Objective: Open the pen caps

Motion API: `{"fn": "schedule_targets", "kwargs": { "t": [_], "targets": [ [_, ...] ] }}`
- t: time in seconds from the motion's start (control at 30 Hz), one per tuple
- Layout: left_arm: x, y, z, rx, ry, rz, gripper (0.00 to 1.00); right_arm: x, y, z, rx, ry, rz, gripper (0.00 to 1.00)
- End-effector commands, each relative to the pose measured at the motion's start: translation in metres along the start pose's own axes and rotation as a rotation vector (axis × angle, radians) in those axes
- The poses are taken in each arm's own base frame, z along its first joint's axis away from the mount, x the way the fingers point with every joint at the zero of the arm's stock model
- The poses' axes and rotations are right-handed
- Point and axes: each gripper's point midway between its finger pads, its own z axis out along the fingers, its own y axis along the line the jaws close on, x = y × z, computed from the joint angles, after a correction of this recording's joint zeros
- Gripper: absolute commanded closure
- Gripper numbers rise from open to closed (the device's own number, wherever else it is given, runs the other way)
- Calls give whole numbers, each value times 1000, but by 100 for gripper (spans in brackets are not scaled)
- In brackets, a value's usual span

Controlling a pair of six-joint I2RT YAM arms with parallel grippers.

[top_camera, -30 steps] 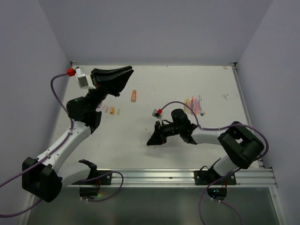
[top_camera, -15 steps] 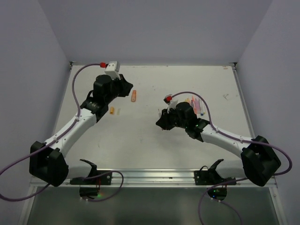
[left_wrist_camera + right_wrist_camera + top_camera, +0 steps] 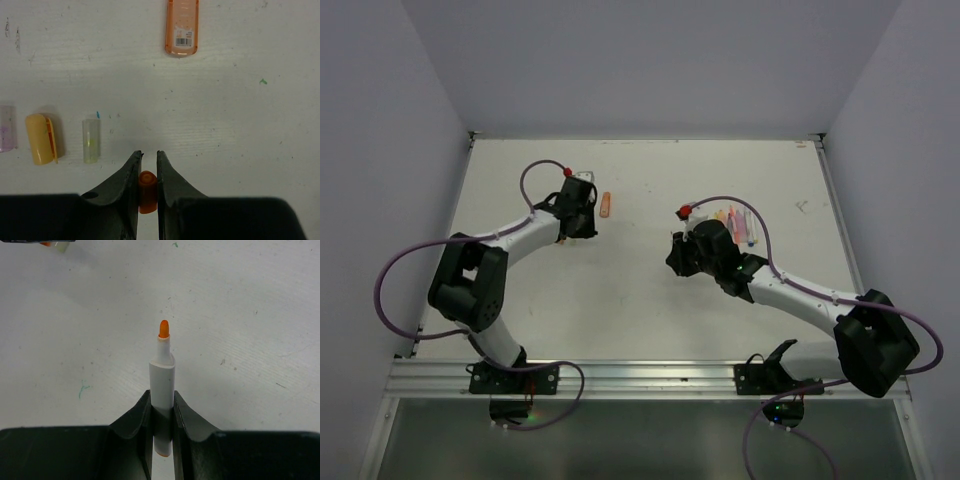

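I will next lower my left gripper to the table beside the clear yellowish cap (image 3: 91, 140) in the row of caps and release the orange cap.
My left gripper (image 3: 148, 156) is shut on a small orange pen cap (image 3: 147, 191), held just above the table left (image 3: 582, 222) of centre. To the left of it lie a clear yellowish cap (image 3: 91, 140), a yellow cap (image 3: 41, 138) and a lilac cap (image 3: 6, 128) at the frame edge. An orange highlighter (image 3: 182, 26) lies farther off; it also shows in the top view (image 3: 606, 204). My right gripper (image 3: 162, 396) is shut on an uncapped white pen (image 3: 162, 380) with an orange tip (image 3: 163, 328), near the table's middle (image 3: 682, 256). Several more pens (image 3: 738, 224) lie in a row behind the right arm.
The white table (image 3: 620, 300) carries small ink marks. Grey walls close in the left, back and right sides. A metal rail (image 3: 650, 377) runs along the near edge. Purple cables loop from both arms.
My left arm has swung down and inward, and its gripper now sits low over the table by the loose caps. My right gripper has shifted farther out and to the right with the white pen.
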Motion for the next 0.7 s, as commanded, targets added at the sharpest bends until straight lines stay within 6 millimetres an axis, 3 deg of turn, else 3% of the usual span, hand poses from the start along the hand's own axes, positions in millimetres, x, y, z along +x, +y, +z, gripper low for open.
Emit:
{"fn": "schedule_targets", "kwargs": {
  "t": [0.0, 0.33, 0.67],
  "targets": [
    [-17, 5, 4, -43, -30, 16, 92, -12, -5, -1, 33, -44, 6, 100],
    [2, 15, 32, -108, 35, 21, 83, -7, -9, 2, 47, -30, 4, 100],
    [7, 23, 39, -147, 28, 16, 73, -5, -10, 3, 47, -25, 8, 100]
  ]
}}
